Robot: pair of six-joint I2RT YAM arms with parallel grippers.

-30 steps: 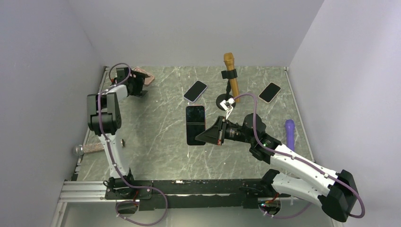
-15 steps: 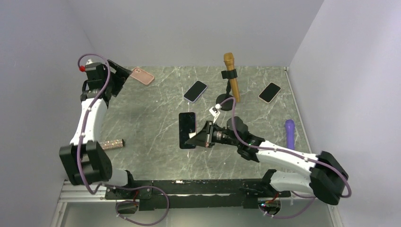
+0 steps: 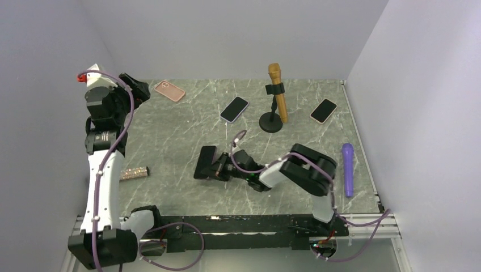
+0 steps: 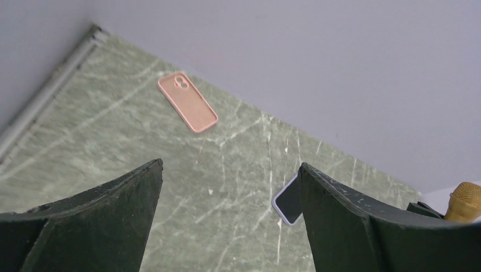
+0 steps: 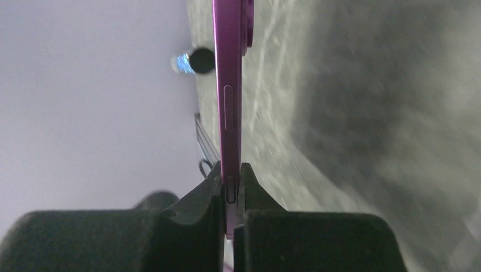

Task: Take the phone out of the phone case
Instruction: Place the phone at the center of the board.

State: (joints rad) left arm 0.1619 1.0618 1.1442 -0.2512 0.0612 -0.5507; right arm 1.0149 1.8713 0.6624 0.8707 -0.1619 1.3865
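The right gripper carries the phone outward and to the left in the top view next, lowers it and releases, since clear tabletop lies below there.
My right gripper point(image 3: 218, 168) is shut on a magenta phone point(image 5: 228, 85), seen edge-on between its fingers in the right wrist view. From above the phone point(image 3: 205, 162) shows its black screen, low over the table left of centre. The empty pink phone case point(image 3: 169, 90) lies at the far left of the table and also shows in the left wrist view point(image 4: 187, 102). My left gripper point(image 3: 131, 90) is open and empty, raised at the left wall, apart from the case.
A phone in a pale case point(image 3: 234, 109) lies at centre back and shows in the left wrist view point(image 4: 289, 202). A gold microphone on a black stand point(image 3: 277, 99), another phone point(image 3: 323, 110), a purple microphone point(image 3: 347, 168) and a glittery microphone point(image 3: 134, 172) are on the table.
My right arm folded back and carried the phone lower and to the left. My left arm rose and pulled away from the pink case toward the left wall.
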